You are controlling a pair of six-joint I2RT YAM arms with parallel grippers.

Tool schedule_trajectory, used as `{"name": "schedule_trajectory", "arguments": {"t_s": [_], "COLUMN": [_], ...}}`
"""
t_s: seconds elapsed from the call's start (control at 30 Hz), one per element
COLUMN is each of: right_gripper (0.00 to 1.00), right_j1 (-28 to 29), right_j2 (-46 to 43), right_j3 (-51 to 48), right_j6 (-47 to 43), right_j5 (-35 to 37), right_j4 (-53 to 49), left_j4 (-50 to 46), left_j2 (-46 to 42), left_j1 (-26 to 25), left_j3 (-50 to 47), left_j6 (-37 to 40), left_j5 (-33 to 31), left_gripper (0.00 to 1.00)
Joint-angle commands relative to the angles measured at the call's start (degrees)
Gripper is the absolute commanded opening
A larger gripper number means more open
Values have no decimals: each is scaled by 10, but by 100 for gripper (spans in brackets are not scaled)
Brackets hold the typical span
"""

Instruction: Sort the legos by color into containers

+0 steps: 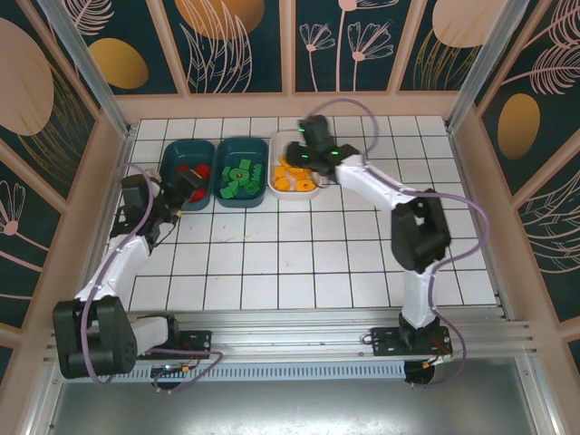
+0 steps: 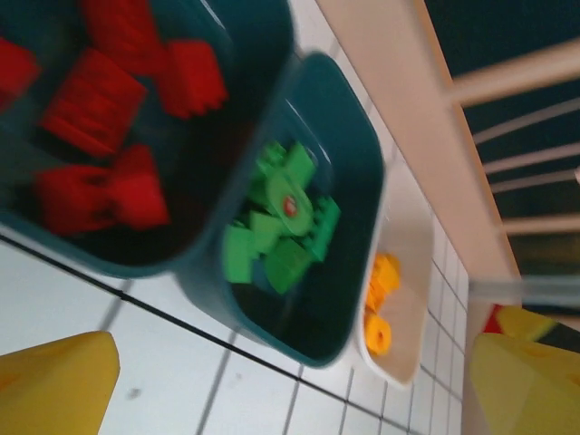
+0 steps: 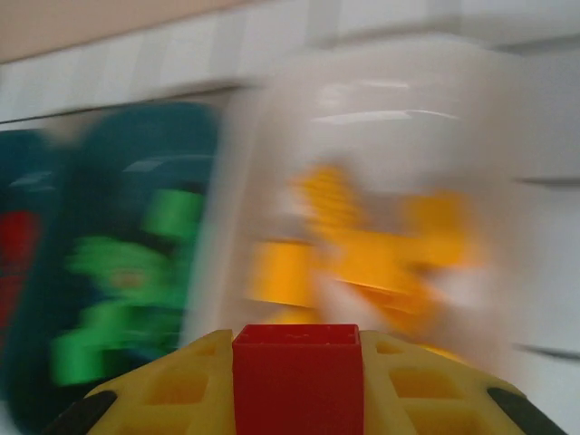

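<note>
Next, my right gripper carries its red lego across the middle tray [image 1: 241,141], then lets go of it in the red legos' tray.
Three containers stand side by side at the back. The left teal tray [image 1: 169,154] holds red legos [image 1: 190,172], the middle teal tray [image 1: 241,141] green legos [image 1: 239,178], and the white tray [image 1: 276,140] orange legos [image 1: 294,177]. My right gripper [image 1: 304,149] hovers over the white tray's far end. In the right wrist view it [image 3: 297,362] is shut on a red lego [image 3: 297,381], with blurred orange legos [image 3: 381,245] below. My left gripper [image 1: 186,186] is open at the near edge of the left teal tray. Its view shows red legos [image 2: 100,100], green legos [image 2: 276,227] and orange legos [image 2: 381,294].
A wooden frame [image 1: 290,104] runs close behind the trays, with metal posts at the corners. White tiled floor [image 1: 299,254] stretches from the trays to the arm bases. The right arm's elbow [image 1: 417,231] stands over the right-hand tiles.
</note>
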Motion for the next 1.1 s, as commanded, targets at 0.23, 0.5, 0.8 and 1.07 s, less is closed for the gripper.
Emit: {"name": "schedule_trajectory", "arguments": {"t_s": [0.23, 0.5, 0.8, 1.07], "right_gripper": [22, 22, 34, 75], "right_j1": [126, 129, 144, 135], "right_j2": [329, 365, 418, 361], "right_j3": [462, 465, 517, 494], "right_j6": [-15, 1, 33, 9], "right_j5": [-106, -163, -184, -128], "right_j4": [-51, 14, 46, 19], "left_j4": [-82, -75, -47, -44], "left_j2": [-40, -44, -46, -91], "left_j1": [49, 51, 50, 50], "left_j3": [-43, -42, -47, -42], "left_j6": [7, 17, 16, 25], "left_j5": [-2, 29, 74, 85], "left_gripper": [98, 99, 99, 99]}}
